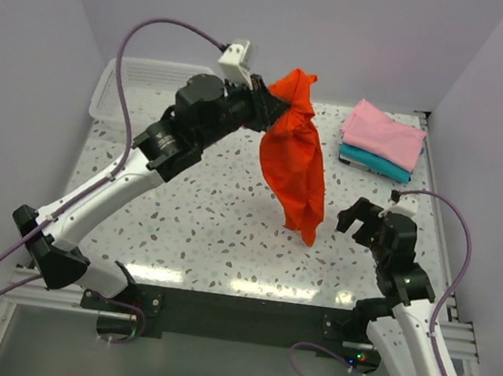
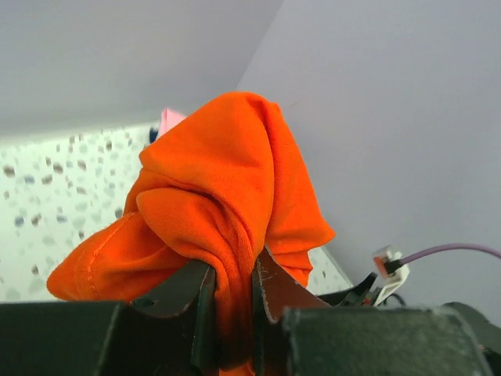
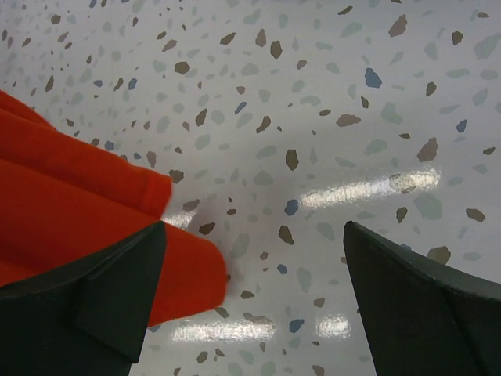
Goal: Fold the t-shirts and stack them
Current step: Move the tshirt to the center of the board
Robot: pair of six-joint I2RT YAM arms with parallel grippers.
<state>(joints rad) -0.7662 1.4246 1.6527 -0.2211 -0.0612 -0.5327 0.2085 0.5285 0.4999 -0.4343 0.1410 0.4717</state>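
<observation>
The shirt's hanging tip is near the table, so the robot's left gripper should lower the shirt and sweep it to the left in the top view, over empty table.
My left gripper (image 1: 272, 110) is shut on a bunched part of the orange-red t-shirt (image 1: 298, 157) and holds it up above the table; the shirt hangs down to its lowest tip near the table. In the left wrist view the cloth (image 2: 227, 204) is pinched between the two black fingers (image 2: 278, 290). My right gripper (image 1: 358, 218) is open and empty, low over the table just right of the shirt's hanging end, which shows in the right wrist view (image 3: 86, 219). A folded pink t-shirt (image 1: 385, 133) lies on a folded teal one (image 1: 376, 163) at the back right.
A white plastic mesh basket (image 1: 140, 83) stands at the back left, partly behind my left arm. The speckled table (image 1: 220, 221) ends in walls at the back and sides. The right arm's cable (image 1: 453, 231) loops near the right edge.
</observation>
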